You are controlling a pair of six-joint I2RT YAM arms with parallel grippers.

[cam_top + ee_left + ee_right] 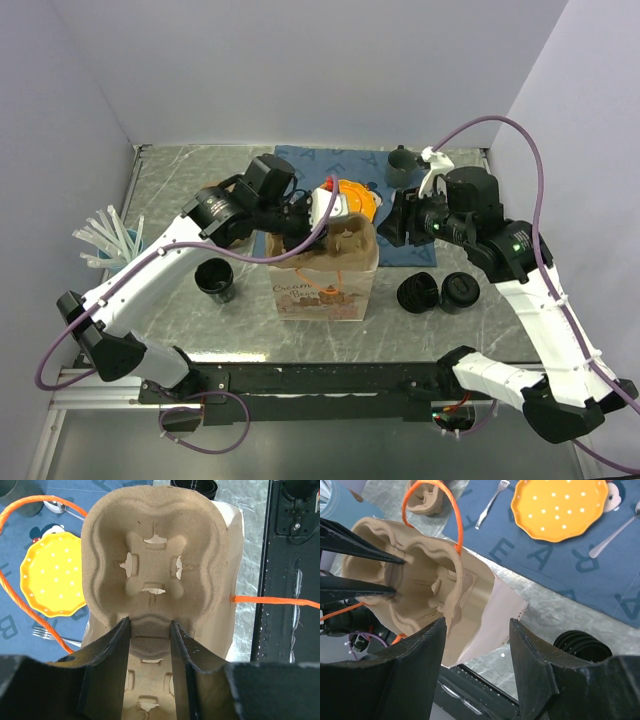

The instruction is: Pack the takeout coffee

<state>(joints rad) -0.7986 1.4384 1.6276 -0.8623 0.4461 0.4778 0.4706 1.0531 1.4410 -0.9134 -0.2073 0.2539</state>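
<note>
The cup carrier (pixel 150 545) already hangs over the bag's opening. My left gripper should next lower it into the bag's open top (pixel 212 632) and let it go between the bag's sides.
The takeout coffee, a small black open cup (pixel 215 280), stands on the table left of the printed paper bag (pixel 325 290). My left gripper (pixel 148 630) is shut on the middle ridge of a brown pulp cup carrier (pixel 150 545). It holds the carrier over the bag's open top (pixel 225 580). My right gripper (pixel 477 635) is open at the bag's right side, with nothing between its fingers. Its left finger is close to the carrier's edge (pixel 415 580). A round black ribbed lid (pixel 420 293) lies right of the bag.
A second black round piece (pixel 460 292) lies beside the lid. Behind the bag, a yellow plate (pixel 355 200), a fork (pixel 492 502) and a spoon (pixel 615 532) lie on a blue placemat. A dark green mug (pixel 403 167) stands at the back. A light blue cup of straws (pixel 115 245) is at the left.
</note>
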